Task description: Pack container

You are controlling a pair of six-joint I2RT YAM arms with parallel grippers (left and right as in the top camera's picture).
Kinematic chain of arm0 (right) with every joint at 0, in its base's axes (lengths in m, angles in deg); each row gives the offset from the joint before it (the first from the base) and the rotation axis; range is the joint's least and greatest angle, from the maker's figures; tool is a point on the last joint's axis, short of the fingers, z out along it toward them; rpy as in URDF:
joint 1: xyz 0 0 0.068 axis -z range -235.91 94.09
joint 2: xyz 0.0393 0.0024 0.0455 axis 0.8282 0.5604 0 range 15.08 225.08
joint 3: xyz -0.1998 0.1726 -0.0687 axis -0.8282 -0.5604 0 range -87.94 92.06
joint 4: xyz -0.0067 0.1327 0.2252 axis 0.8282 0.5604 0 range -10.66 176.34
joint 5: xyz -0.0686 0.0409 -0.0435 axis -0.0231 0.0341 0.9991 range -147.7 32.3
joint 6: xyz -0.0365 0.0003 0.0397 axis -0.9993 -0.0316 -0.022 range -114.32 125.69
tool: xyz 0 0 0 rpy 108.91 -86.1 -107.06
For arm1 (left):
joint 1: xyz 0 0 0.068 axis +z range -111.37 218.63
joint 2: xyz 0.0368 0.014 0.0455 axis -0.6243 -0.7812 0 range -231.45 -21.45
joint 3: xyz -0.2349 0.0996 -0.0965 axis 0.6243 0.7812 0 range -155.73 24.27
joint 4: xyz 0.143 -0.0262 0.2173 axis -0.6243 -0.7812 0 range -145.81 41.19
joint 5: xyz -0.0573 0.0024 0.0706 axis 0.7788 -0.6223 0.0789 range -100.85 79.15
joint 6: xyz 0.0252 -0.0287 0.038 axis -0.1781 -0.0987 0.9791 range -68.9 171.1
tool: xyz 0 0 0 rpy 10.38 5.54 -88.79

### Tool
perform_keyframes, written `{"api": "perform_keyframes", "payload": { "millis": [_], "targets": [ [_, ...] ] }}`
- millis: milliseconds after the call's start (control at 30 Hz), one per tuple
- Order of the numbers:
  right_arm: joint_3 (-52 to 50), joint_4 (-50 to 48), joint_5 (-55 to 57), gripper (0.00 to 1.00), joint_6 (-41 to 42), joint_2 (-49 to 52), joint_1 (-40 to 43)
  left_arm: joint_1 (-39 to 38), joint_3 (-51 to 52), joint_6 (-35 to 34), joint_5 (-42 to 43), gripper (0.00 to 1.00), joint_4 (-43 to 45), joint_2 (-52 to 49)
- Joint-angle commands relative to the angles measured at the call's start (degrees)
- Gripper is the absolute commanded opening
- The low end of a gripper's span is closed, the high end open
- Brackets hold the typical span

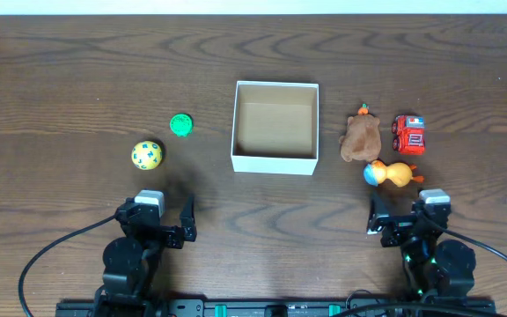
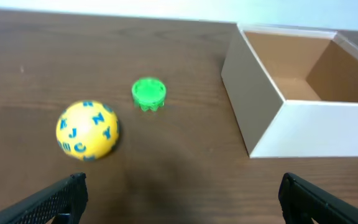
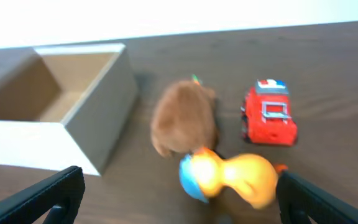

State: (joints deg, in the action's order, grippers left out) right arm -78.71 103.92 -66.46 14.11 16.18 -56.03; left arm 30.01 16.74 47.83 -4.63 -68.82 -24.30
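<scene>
The duck lies in front of the brown plush toy, so my right gripper will next rise outward past the duck, tilt down and lower onto the plush toy's body.
The container is a square white box with a tan inside, empty, at the table's middle; it also shows in the left wrist view and the right wrist view. Left of it lie a green gear-like toy and a yellow ball with blue letters. Right of it lie a brown plush toy, a red toy truck and a yellow duck with a blue head. My left gripper is open and empty near the front edge. My right gripper is open, just in front of the duck.
The dark wooden table carries the toys on either side of the box. Black cables loop beside both arm bases at the front edge.
</scene>
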Motion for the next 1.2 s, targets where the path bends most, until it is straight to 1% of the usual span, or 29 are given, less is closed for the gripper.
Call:
{"api": "perform_keyframes", "payload": {
  "millis": [0,100,233,367,433,500,567,633,700,867,1000,1100,1167],
  "targets": [
    [4.0,-0.4,-3.1,0.99,3.8,3.0,0.6,0.2,-4.2,-2.4,0.6,0.98,-2.3,-3.7],
    [10.1,0.2,-3.1,0.99,3.8,10.6,0.6,0.2,-9.7,-2.4,0.4,0.98,-4.3,-11.0],
    [23.7,5.1,-3.1,0.99,3.7,26.1,0.5,0.2,-20.2,-2.4,-2.6,0.98,-5.5,-23.6],
    [41.7,14.8,-3.1,0.99,3.0,44.0,-0.3,0.3,-33.1,-2.4,-6.9,0.98,-9.6,-36.6],
    [51.6,20.8,-3.1,0.99,1.1,53.1,-1.8,1.1,-38.9,-2.4,-7.3,0.98,-11.8,-42.0],
    [59.3,25.7,-2.5,0.99,-0.4,60.4,-3.3,2.2,-43.2,-2.4,-7.3,0.98,-13.8,-46.1],
    [67.1,31.2,0.8,0.99,-1.4,68.6,-5.1,3.8,-47.5,-2.4,-7.3,0.98,-16.5,-50.4],
    [72.4,34.1,3.7,0.99,-2.4,75.5,-5.9,5.6,-50.6,-2.4,-7.3,0.98,-19.1,-53.9],
    [74.8,33.5,3.8,0.99,-2.1,81.4,-5.9,7.6,-52.7,-2.4,-6.9,0.98,-21.4,-56.9],
    [75.1,29.6,-0.6,0.99,-1.6,94.0,-5.2,13.0,-53.8,-2.4,-4.9,0.98,-24.8,-62.1],
    [75.1,28.3,-0.9,0.99,3.1,102.4,-4.8,15.7,-53.8,-2.4,-3.9,0.98,-26.6,-64.4],
    [75.1,28.4,-0.6,0.99,5.6,107.2,-5.3,16.1,-53.8,-2.4,-3.9,0.98,-26.7,-65.3],
    [75.1,28.3,1.6,0.99,7.6,109.8,-5.8,16.1,-53.8,-2.4,-3.9,0.98,-26.7,-65.6]
  ]
}}
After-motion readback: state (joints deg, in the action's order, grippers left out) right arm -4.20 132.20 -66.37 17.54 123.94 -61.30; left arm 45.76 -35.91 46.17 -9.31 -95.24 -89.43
